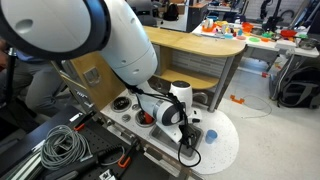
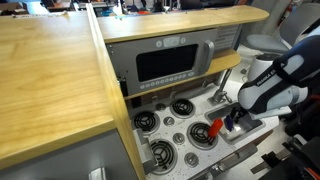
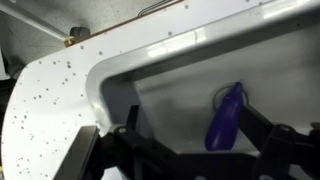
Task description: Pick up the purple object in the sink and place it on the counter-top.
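Note:
I should move my open gripper down and to the right in the wrist view, around the purple object's thick end [image 3: 222, 132], because it lies off-centre between my fingers.
The purple object [image 3: 225, 118] is a long, eggplant-shaped piece lying in the grey sink basin [image 3: 170, 95], clear in the wrist view. My gripper [image 3: 198, 140] is open and lowered over the sink. The purple object lies between the two black fingers, closer to the right-hand finger, and neither finger touches it. The white speckled counter-top [image 3: 45, 105] wraps round the sink's left and far side. In both exterior views the gripper [image 1: 187, 136] [image 2: 236, 118] hangs over the sink end of the toy kitchen, and the arm mostly hides the object in the first.
A toy stove with several black burners [image 2: 182, 106] lies beside the sink, with a red piece [image 2: 213, 128] on it. A microwave front [image 2: 165, 62] stands behind. A wooden top [image 2: 45, 80] runs along one side. The rounded white counter end [image 1: 226, 152] lies beyond the gripper.

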You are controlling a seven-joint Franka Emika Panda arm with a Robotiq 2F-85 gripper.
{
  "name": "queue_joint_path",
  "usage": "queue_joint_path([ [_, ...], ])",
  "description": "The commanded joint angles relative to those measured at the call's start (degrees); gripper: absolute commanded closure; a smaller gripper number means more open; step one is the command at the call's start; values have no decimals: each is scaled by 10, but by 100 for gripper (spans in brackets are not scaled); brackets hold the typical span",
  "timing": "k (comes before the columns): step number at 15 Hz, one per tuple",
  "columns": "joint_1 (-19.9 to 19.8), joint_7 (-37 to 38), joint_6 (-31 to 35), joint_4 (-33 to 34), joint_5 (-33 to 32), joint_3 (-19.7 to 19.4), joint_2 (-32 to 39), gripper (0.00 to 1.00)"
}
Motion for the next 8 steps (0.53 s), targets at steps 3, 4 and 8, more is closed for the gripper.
queue_joint_path([
  [3,-3,15,-2,85,8,12,70,0],
  [4,-1,17,-1,96,6,11,80,0],
  [8,2,21,-11,130,8,16,108,0],
])
